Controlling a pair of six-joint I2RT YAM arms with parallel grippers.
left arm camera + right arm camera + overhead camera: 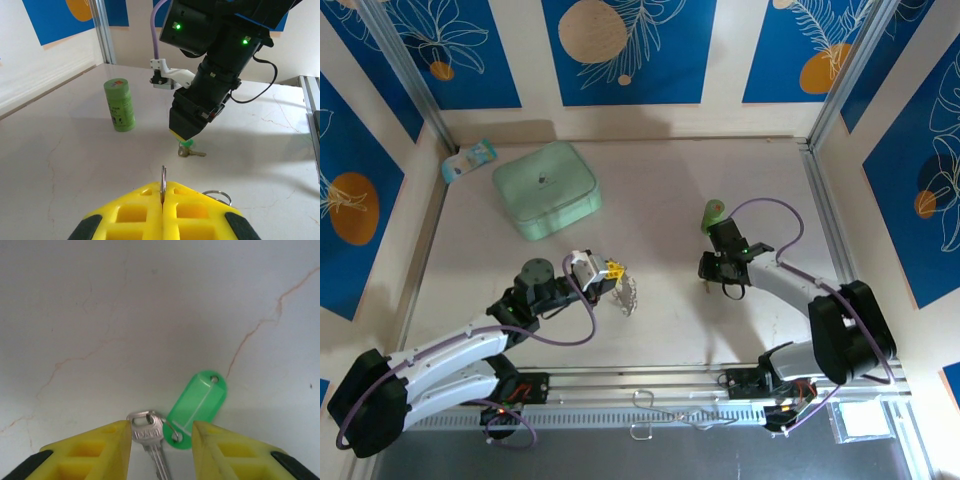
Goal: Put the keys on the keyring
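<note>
The right gripper lowers its open fingers around the small ring between the silver key and the green tag and closes them next. The silver key's head [145, 428] lies flat on the tabletop below the right gripper, with the ring through its hole.
A silver key [151, 434] lies flat on the table, joined by a small wire ring to a green plastic tag [199, 406]. My right gripper [161, 442] stands open just over it, with the key head against the left yellow finger [95, 447] and the tag's end near the right one. In the left wrist view that gripper [186, 139] points down at the key [191, 152]. My left gripper [163, 200] is shut on the keyring [163, 181], gripping one metal ring upright; a second ring [218, 195] hangs beside it. From above, the keyring [628, 296] dangles below the left gripper [612, 268].
A green cylinder [713, 212] stands upright just behind the right gripper [708, 281]. A mint-green square box [546, 188] sits at the back left, with a small packet [470, 160] by the wall. An aluminium rail [825, 210] runs along the table's right edge.
</note>
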